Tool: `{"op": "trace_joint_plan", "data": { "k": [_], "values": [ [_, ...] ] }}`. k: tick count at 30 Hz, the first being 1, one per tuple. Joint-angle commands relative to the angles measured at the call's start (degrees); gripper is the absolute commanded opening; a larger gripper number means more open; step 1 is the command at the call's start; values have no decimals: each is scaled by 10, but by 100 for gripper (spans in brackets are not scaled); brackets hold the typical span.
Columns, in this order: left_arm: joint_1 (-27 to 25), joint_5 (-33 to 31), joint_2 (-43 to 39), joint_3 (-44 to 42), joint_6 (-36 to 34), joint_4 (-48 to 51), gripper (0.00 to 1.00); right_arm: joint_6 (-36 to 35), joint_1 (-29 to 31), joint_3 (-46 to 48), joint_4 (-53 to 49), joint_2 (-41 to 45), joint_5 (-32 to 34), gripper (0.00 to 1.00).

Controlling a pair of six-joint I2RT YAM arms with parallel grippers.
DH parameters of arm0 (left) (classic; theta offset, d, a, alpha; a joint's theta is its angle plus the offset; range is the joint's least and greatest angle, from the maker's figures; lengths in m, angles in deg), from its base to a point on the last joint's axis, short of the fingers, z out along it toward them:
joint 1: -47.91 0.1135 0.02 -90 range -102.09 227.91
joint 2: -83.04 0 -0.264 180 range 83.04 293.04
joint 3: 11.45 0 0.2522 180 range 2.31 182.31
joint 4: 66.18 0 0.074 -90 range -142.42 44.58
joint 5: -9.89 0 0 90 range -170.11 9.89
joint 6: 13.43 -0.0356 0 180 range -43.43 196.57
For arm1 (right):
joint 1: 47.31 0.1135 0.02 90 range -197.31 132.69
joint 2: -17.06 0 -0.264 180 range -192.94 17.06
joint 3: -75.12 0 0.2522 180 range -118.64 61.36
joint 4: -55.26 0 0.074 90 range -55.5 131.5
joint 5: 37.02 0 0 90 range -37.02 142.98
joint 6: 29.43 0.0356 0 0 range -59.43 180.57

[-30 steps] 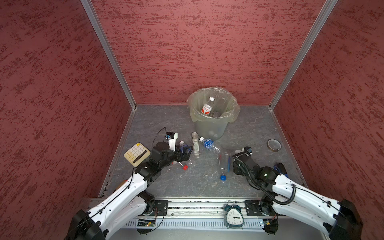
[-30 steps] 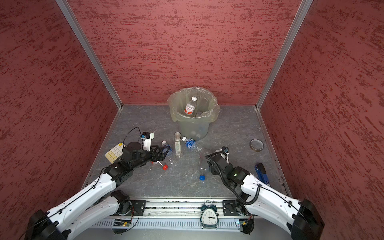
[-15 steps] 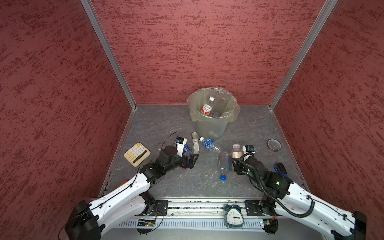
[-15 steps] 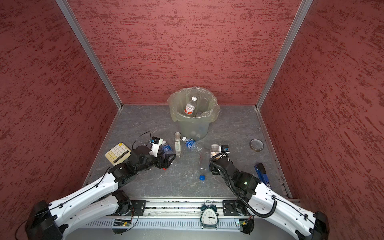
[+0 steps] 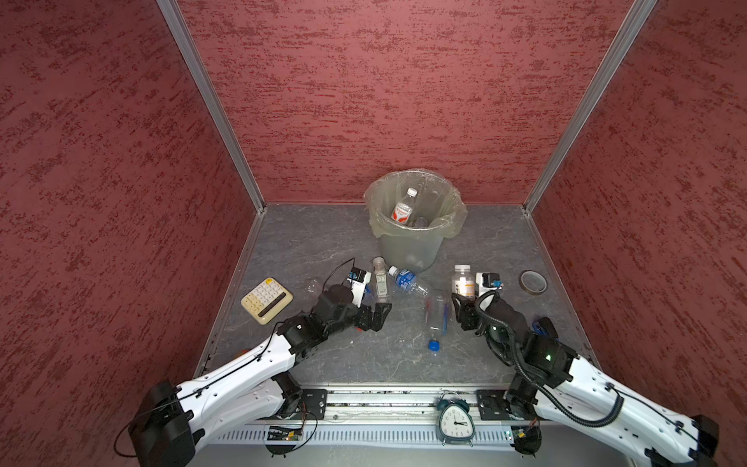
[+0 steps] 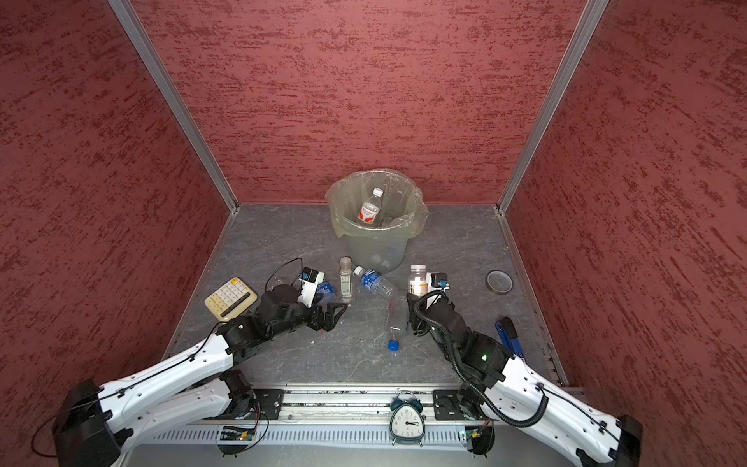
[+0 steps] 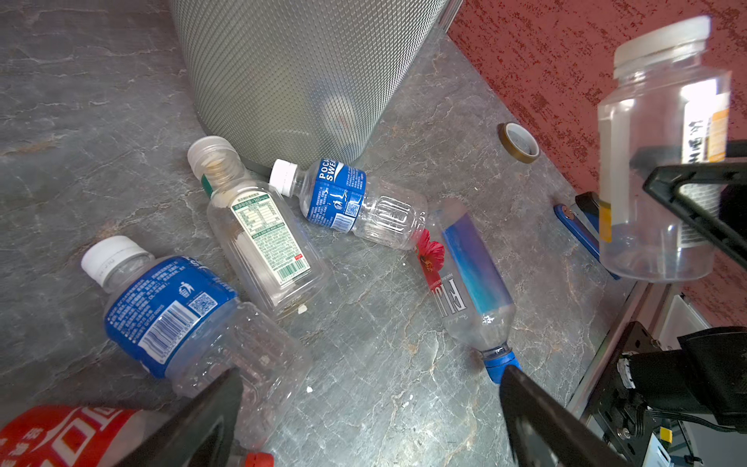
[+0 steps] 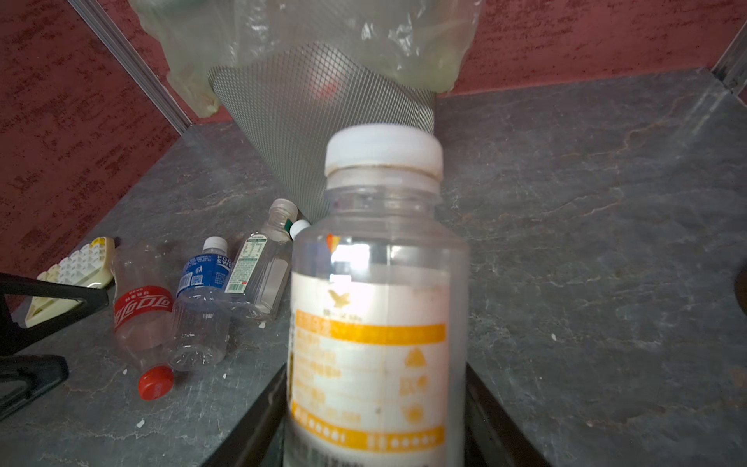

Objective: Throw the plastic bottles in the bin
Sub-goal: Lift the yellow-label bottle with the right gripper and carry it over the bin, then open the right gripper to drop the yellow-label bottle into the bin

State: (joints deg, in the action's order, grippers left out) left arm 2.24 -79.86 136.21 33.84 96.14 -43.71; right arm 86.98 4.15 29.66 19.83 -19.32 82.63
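Note:
The bin's opening [image 5: 420,201] lies outward and above my right gripper, so next I need to lift its clear bottle outward over the bin's rim and release it.
The bin [image 5: 408,246] stands at the back, its bag folded over the rim, with a red-labelled bottle [image 5: 403,209] inside. My right gripper [image 5: 461,305] [image 8: 376,404] is shut on an upright clear bottle with a white cap and a yellow label [image 5: 463,281] [image 8: 376,283], held above the floor in front of the bin. My left gripper [image 5: 374,317] [image 7: 370,404] hangs open and empty over several lying plastic bottles: a green-labelled one [image 7: 258,238], two blue-labelled ones [image 7: 335,194] [image 7: 174,307], a blue-capped one [image 7: 469,275] and a red-labelled one [image 7: 60,436].
A cream calculator [image 5: 266,300] lies by the left wall. A tape roll [image 5: 532,282] and a blue-handled tool [image 6: 508,335] lie by the right wall. An alarm clock [image 5: 456,420] stands on the front rail. Red walls close in three sides.
My right gripper has raised the yellow-labelled bottle upright and carried it a little toward the bin. My left gripper has slid rightward over the lying bottles, still open.

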Motion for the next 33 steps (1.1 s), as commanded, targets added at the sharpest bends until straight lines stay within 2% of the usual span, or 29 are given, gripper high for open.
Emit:
{"op": "trace_joint_plan", "data": {
  "k": [1, 8, 13, 16, 19, 20, 21, 24, 25, 26, 33],
  "values": [
    [-5, -8, 6, 11, -9, 7, 99, -35, 5, -32, 63, -16, 34, 33],
    [-6, -12, -8, -3, -5, 16, 99, -76, 4, -93, 133, -84, 67, 30],
    [-5, -10, -27, -15, -3, 28, 99, -122, -3, -179, 180, -172, 78, 30],
    [-5, -8, -45, -30, 4, 36, 99, -155, -34, -271, 201, -253, 60, 30],
    [-4, -10, -70, -46, 15, 44, 99, -171, -92, -414, 188, -363, 3, 31],
    [-4, -11, -78, -51, 19, 46, 99, -179, -110, -475, 177, -411, -17, 35],
    [-5, -13, -87, -55, 24, 52, 99, -180, -129, -548, 146, -461, -38, 47],
    [-5, -21, -111, -56, 33, 75, 99, -182, -162, -700, 80, -592, -43, 88],
    [-6, -25, -120, -56, 35, 83, 99, -178, -170, -722, 68, -612, -38, 94],
    [-6, -29, -130, -57, 37, 92, 99, -174, -178, -735, 62, -623, -46, 99],
    [-5, -55, -168, -57, 57, 134, 99, -176, -186, -712, 86, -587, -46, 99]
  ]
}}
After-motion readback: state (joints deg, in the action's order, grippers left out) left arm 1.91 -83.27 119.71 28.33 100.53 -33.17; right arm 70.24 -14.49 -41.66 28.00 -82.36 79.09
